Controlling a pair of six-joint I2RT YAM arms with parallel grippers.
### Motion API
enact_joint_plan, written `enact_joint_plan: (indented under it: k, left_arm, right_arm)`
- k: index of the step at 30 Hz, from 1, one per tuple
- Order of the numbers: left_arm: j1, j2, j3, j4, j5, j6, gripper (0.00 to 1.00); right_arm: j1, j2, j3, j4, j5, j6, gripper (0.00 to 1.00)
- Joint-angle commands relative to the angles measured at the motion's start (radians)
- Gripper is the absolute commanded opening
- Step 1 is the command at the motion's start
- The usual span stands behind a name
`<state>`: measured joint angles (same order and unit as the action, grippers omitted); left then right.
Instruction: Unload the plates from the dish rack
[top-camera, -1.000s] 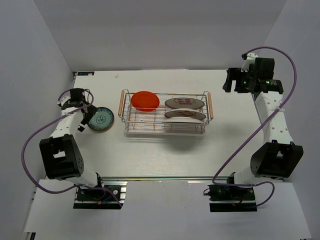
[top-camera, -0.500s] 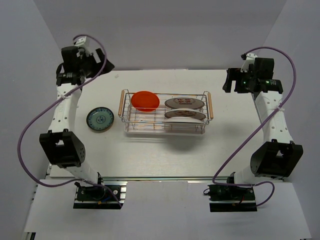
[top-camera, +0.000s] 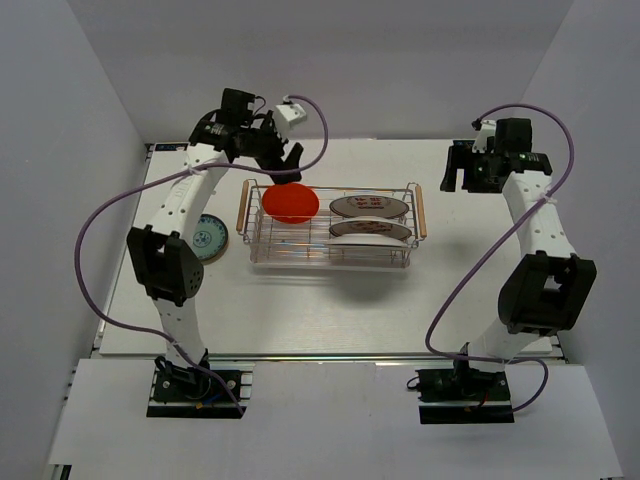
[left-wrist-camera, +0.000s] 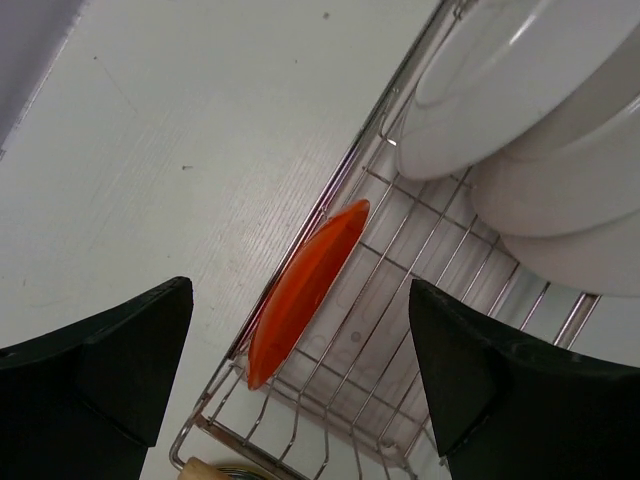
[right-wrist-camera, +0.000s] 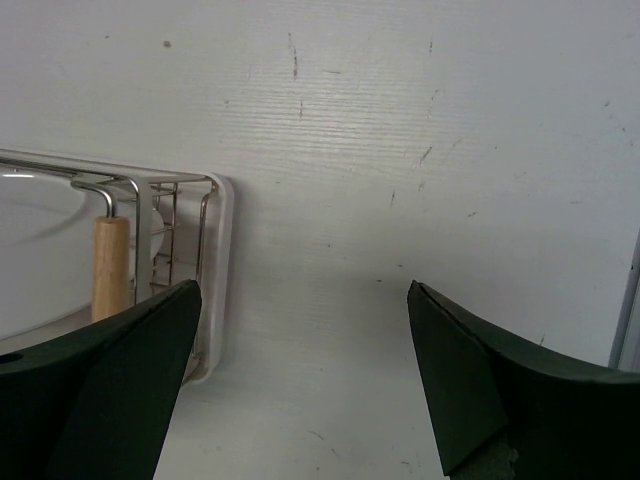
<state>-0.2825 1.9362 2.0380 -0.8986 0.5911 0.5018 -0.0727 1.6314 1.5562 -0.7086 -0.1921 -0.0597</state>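
Note:
I should next lower the open fingers of my left gripper around the plate's upper rim and then close them, because the red-orange plate stands edge-on in the rack (top-camera: 421, 211) below my gripper.
The dish rack (top-camera: 421, 211) stands mid-table. A red-orange plate (top-camera: 291, 202) stands in its left end and two white plates with red characters (top-camera: 370, 207) lie in its right half. My left gripper (top-camera: 283, 162) is open and empty, just above and behind the red-orange plate. In the left wrist view the plate (left-wrist-camera: 305, 290) stands edge-on between the rack's wires (left-wrist-camera: 400, 330), below my open gripper (left-wrist-camera: 300, 385), with the white plates (left-wrist-camera: 500, 90) beyond. A teal-blue plate (top-camera: 209, 238) lies on the table left of the rack. My right gripper (top-camera: 460, 170) is open over bare table right of the rack.
The right wrist view shows the rack's right wooden handle (right-wrist-camera: 110, 265) and the white drip tray's edge (right-wrist-camera: 222, 270) left of my open right gripper (right-wrist-camera: 300, 385). The left arm (top-camera: 175, 215) partly covers the teal-blue plate. Grey walls enclose the table.
My left arm left the teal-blue plate on the table, rose, and swung right to the rack's left end above the red-orange plate. The right arm shifted only slightly.

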Motion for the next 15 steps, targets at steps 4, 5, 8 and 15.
enact_joint_plan:
  k: [4,5,8,15]
  left_arm:
    - [-0.035,0.015,0.019,-0.102,-0.052,0.268,0.98]
    - [-0.047,0.038,0.019,-0.12,-0.059,0.296,0.98]
    - [-0.057,0.07,0.005,-0.134,-0.063,0.33,0.96]
    - [-0.075,0.093,-0.021,-0.102,-0.128,0.325,0.79]
  right_arm:
    - [-0.003,0.013,0.05,-0.025,0.02,0.008,0.89]
    - [-0.002,0.016,0.05,-0.026,0.023,0.006,0.89]
    - [-0.002,0.025,0.054,-0.028,0.028,0.008,0.89]
    - [-0.004,0.054,0.062,-0.035,0.046,0.024,0.89]
